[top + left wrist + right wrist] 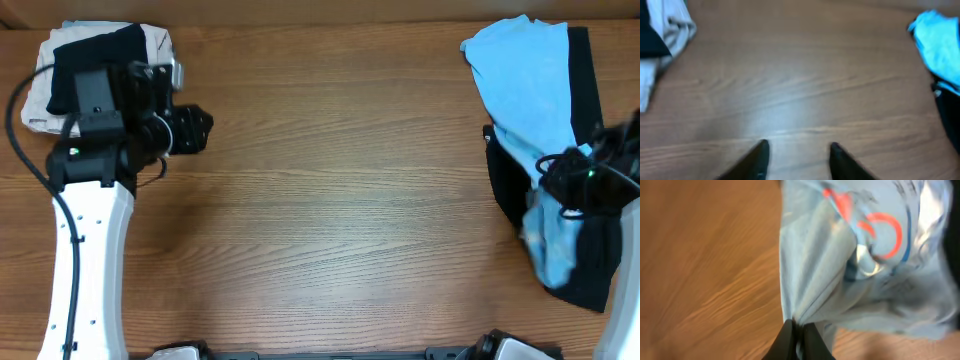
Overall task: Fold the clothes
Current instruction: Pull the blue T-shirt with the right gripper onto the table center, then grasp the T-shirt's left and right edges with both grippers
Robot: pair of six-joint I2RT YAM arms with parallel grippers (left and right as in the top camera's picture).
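Observation:
The right gripper carries the shirt (pixel 840 270) off the black garment, left in the overhead view to the table's bare middle, next. Then it releases the shirt.
A light blue T-shirt (pixel 530 90) lies crumpled at the far right of the table, on top of a long black garment (pixel 585 70). In the right wrist view the shirt (pixel 840 270) shows red and white print. My right gripper (pixel 799 330) is shut on a bunched fold of the blue shirt; in the overhead view it (pixel 590 180) sits over the pile. My left gripper (pixel 797 150) is open and empty above bare wood; overhead it (pixel 195 130) is at the left. The blue shirt also shows at the right edge of the left wrist view (pixel 940 45).
A folded stack of white and black cloth (pixel 60 60) sits at the back left corner, partly under my left arm; it also shows in the left wrist view (pixel 660 45). The wooden table (pixel 340 190) spans the middle.

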